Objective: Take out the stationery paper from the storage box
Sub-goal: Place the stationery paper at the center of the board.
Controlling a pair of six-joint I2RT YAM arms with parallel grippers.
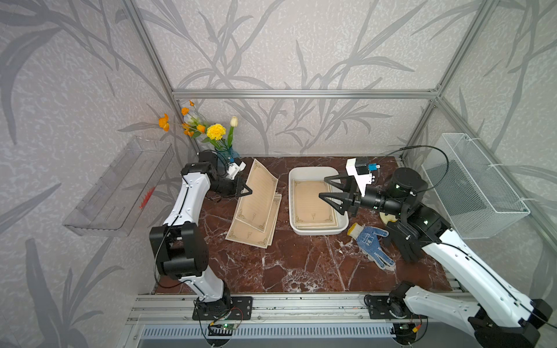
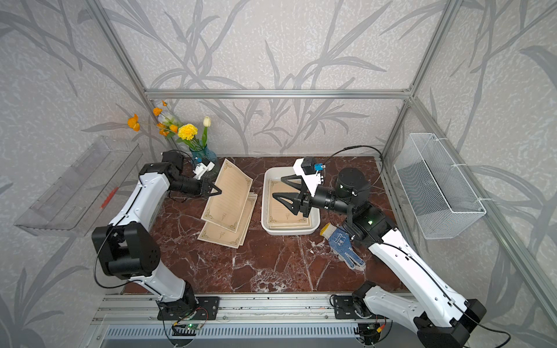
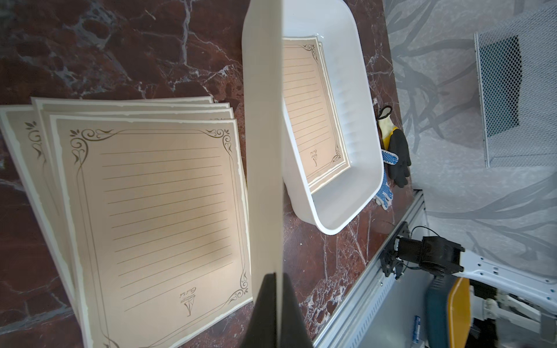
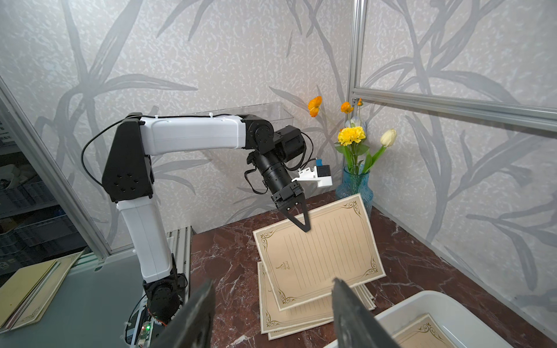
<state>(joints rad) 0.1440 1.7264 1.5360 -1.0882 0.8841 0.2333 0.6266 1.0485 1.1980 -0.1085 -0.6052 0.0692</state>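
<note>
The sheet's hanging edge already lies over the fanned pile. My left gripper should next lower the held edge toward the pile below it and let go.
The white storage box [image 1: 291, 205] [image 2: 264, 205] [image 3: 361, 120] stands mid-table with stationery paper [image 1: 310, 205] [image 3: 307, 105] lying flat inside. My left gripper [image 1: 247, 191] [image 2: 218, 191] [image 3: 275, 275] is shut on the edge of one tan sheet [image 1: 260, 195] [image 4: 322, 253]. It holds that sheet tilted above a fanned pile of several sheets [image 1: 250, 235] [image 3: 150, 211] on the table left of the box. My right gripper [image 1: 323, 187] [image 2: 278, 187] [image 4: 272, 283] hovers over the box, open, with nothing between its fingers.
A blue vase of flowers [image 1: 227, 152] stands at the back left, close behind the left wrist. A blue-dotted work glove [image 1: 372, 244] lies right of the box, beside the right arm. A wire-mesh basket [image 1: 476, 186] hangs on the right wall, a clear shelf tray [image 1: 120, 186] on the left.
</note>
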